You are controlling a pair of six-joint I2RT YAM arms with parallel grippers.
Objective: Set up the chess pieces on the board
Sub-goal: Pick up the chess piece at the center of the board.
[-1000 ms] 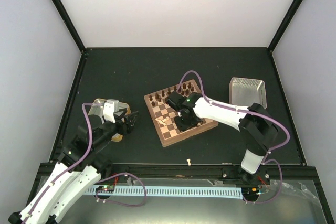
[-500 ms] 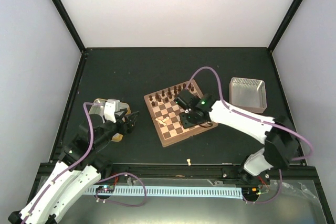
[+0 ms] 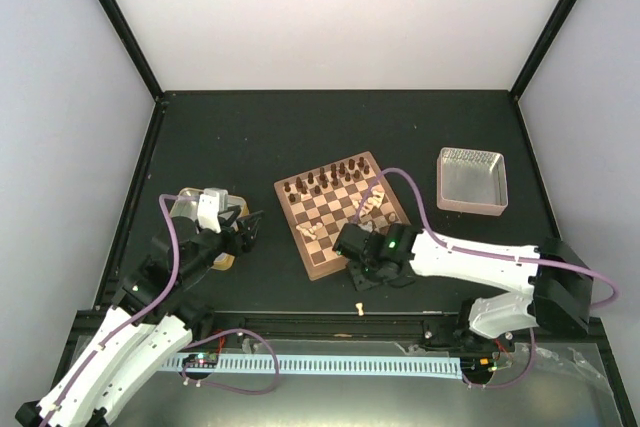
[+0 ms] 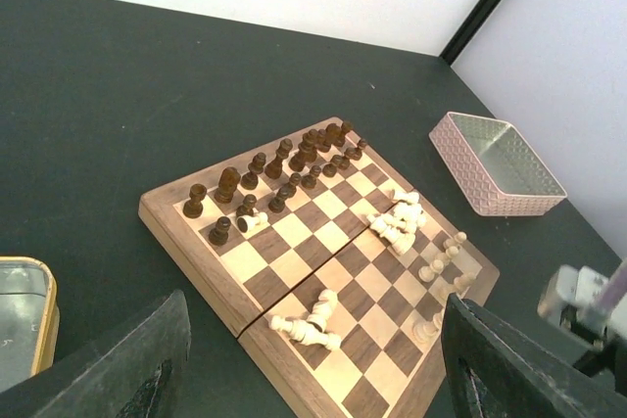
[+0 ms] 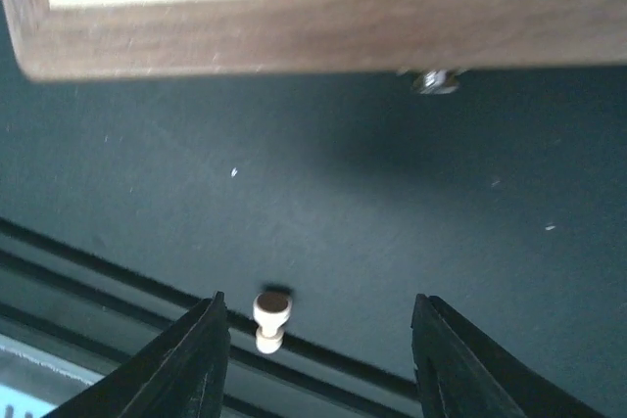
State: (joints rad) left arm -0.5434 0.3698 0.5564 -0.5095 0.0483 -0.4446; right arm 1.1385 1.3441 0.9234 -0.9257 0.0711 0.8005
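Note:
My right gripper next lowers toward the near bar and closes around the stray cream chess piece [image 3: 360, 308] [image 5: 270, 320], as it still sits well below the open fingers.
The board [image 3: 343, 213] lies mid-table, with dark chessmen along its far edge. Cream chess pieces [image 4: 398, 227] lie heaped on its right side. Two or three more [image 4: 308, 325] lie toppled by the left edge, and a few pawns [image 4: 442, 260] stand by the right edge. One cream piece [image 3: 358, 308] sits off the board by the table's near rail, also in the right wrist view as the piece [image 5: 270, 319]. My right gripper [image 3: 365, 280] hangs open just off the board's near edge, above that piece and apart from it. My left gripper [image 3: 249, 226] hovers open left of the board, holding nothing.
A pink tray [image 3: 472, 179] stands right of the board. A metal tin [image 3: 192, 206] sits under my left arm. The table's black near rail [image 5: 118, 281] runs just in front of the stray piece. The board's wooden side [image 5: 313, 31] fills the top of the right wrist view.
My right arm has swung back off the board to the near edge, and its jaws have opened. The cream heap on the board's right side is uncovered. The left arm has stayed put.

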